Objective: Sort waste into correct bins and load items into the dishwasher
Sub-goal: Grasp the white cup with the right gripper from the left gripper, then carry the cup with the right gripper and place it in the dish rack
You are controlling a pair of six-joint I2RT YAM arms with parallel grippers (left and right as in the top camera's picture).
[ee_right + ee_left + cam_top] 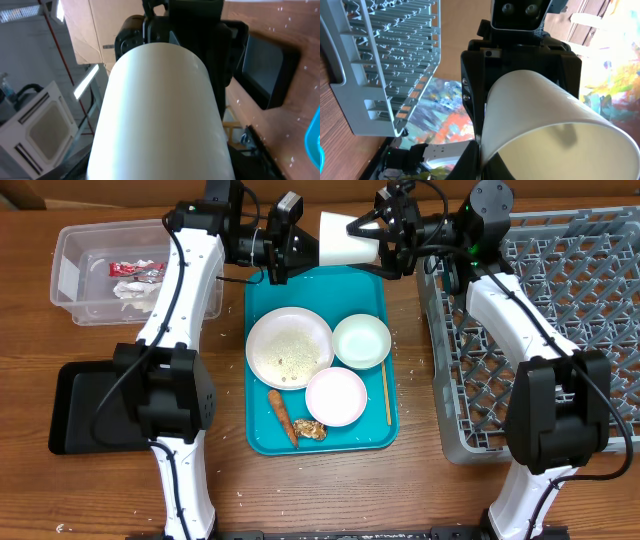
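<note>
My right gripper holds the cup [345, 240]. Next it will swing to the right in the overhead view and lower the cup onto the rack's side opposite the tray [619, 302], where the rack's wires are empty.
The white cup [345, 240] hangs on its side above the far edge of the teal tray, between both grippers. My left gripper [300, 245] pinches its rim, as the left wrist view [485, 162] shows. My right gripper [385, 242] clasps the cup's narrow base, its fingers against the sides. The cup fills the right wrist view [160, 115]. On the tray lie the white plate [289, 348] with rice grains, the green-white bowl [361, 341], the pink bowl [336, 396], the carrot [283, 416] and the brown lump [310, 428].
The grey dish rack [560, 330] stands at the right. The clear tub [70, 280] at the far left holds the red-and-silver wrapper [135, 270] and napkins [130, 290]. The black tray [85, 405] lies at the left. A thin wooden stick [387, 392] lies on the teal tray [265, 440].
</note>
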